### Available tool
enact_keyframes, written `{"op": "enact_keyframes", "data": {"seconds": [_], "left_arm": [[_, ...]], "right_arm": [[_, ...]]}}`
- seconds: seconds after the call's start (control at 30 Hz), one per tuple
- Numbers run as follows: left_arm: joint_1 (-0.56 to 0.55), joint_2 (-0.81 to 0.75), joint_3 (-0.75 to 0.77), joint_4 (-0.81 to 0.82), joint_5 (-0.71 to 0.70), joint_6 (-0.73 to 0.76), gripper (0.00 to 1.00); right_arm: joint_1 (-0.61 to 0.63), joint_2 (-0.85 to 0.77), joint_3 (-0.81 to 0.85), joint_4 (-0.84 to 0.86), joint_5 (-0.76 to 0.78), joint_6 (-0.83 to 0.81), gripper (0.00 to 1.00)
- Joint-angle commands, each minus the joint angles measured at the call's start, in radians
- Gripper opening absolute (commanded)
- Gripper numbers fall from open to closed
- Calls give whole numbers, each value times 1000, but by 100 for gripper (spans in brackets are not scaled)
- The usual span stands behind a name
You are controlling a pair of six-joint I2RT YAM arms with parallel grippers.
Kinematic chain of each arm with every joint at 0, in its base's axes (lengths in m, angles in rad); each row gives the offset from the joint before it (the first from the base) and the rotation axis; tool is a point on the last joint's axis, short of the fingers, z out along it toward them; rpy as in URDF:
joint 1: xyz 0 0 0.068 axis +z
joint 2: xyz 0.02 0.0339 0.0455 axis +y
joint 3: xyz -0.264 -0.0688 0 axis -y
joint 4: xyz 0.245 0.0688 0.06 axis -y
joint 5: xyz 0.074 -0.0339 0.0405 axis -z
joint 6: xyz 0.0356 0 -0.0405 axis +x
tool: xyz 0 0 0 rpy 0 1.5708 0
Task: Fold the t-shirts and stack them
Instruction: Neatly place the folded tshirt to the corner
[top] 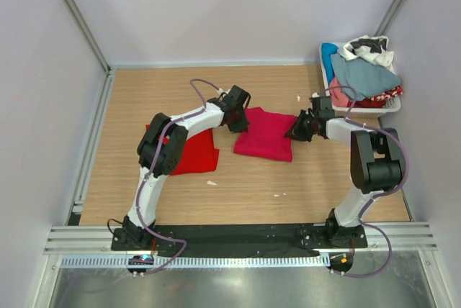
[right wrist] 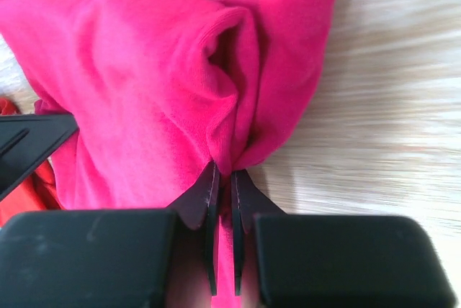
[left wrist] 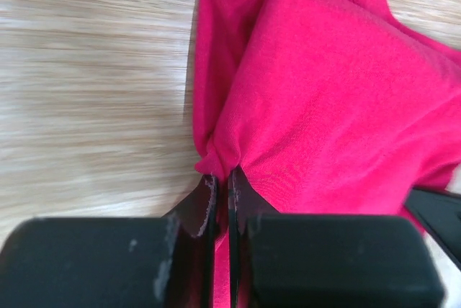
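The robot's right gripper should lift the crimson t-shirt's edge over to the left in the top view and let it go on top of the scarlet red t-shirt, which is already folded there.
A folded raspberry-crimson t-shirt lies at the table's middle. My left gripper is shut on its left edge; the wrist view shows cloth bunched between the fingertips. My right gripper is shut on its right edge, cloth pinched in the right wrist view. The crimson cloth covers only part of both wrist views, with bare wood beside it. A scarlet red t-shirt lies folded to the left, partly under my left arm; a bit of it shows at the left edge of the right wrist view.
A white basket at the back right holds a heap of other clothes. White walls and metal rails close in the wooden table. Small white scraps lie on the wood near the front.
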Motion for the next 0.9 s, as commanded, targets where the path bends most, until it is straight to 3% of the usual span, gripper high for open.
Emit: {"op": "enact_keyframes", "data": {"seconds": [0.0, 0.43, 0.87], "left_arm": [[-16, -11, 29, -179, -163, 67, 0], [-86, -163, 87, -337, -268, 116, 0], [-103, -206, 112, -383, -276, 135, 0]], "right_arm": [[42, -43, 72, -42, 47, -21, 1], [180, -90, 220, -203, 152, -35, 1], [205, -112, 175, -190, 153, -25, 1]]}}
